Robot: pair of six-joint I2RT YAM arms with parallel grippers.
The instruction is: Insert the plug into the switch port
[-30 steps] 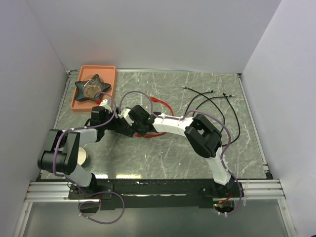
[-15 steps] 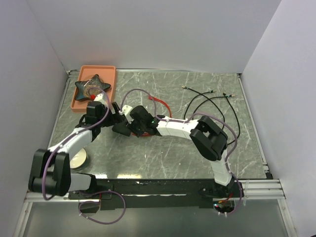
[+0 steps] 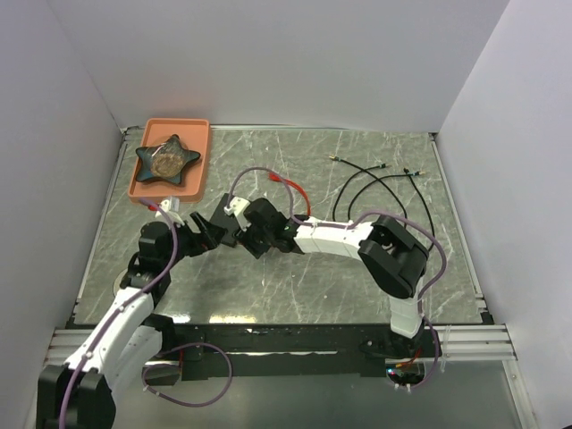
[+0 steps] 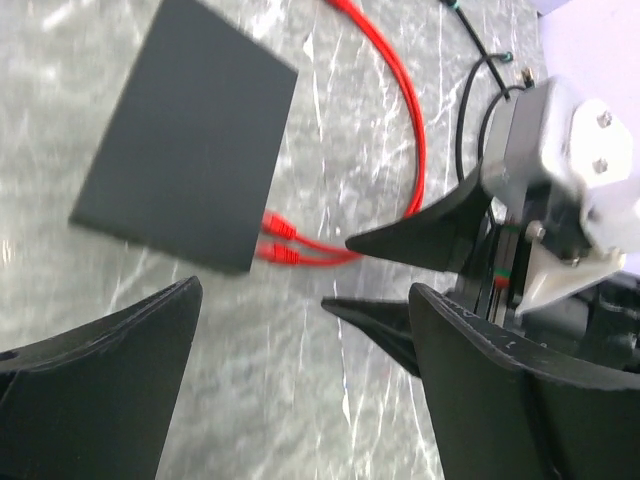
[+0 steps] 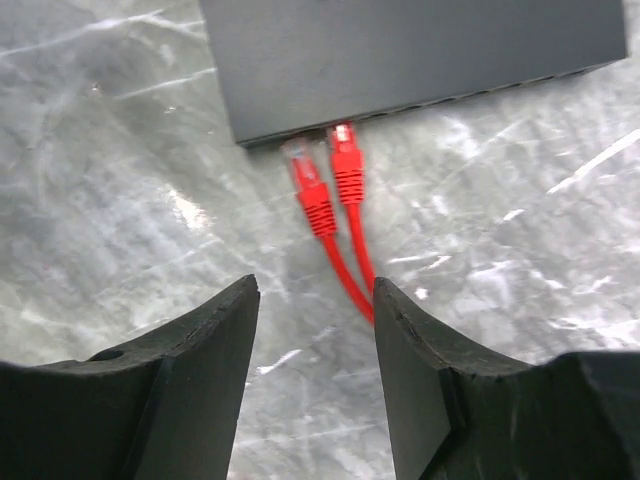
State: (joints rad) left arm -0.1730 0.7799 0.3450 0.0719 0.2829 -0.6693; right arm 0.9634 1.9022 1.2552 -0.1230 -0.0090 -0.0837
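Note:
The clear tip of the red plug nearer the corner shows outside the switch's socket edge, so my right gripper needs to go down next toward the switch (image 5: 420, 50), onto the plug's ribbed boot.
The switch (image 5: 420, 50) is a flat matte-black box lying on the marble table. Two red plugs (image 5: 345, 150) meet its socket edge side by side at one end of the row. Their red cable (image 5: 345, 265) trails back past the inner edge of my right finger. My right gripper (image 5: 312, 300) stands open just behind the plugs, holding nothing. In the left wrist view the switch (image 4: 190, 140) lies ahead, with the plugs (image 4: 278, 250) at its near corner. My left gripper (image 4: 305, 290) is open wide over bare table, apart from the switch.
An orange tray (image 3: 200, 143) at the back left holds a dark star-shaped dish (image 3: 167, 158). The red cable (image 3: 293, 189) loops behind the right arm. Thin black cables (image 3: 384, 179) lie at the back right. White walls enclose the table.
My left arm has drawn back toward the near left and its gripper has come away from the switch. My right gripper has opened and let go of the plug.

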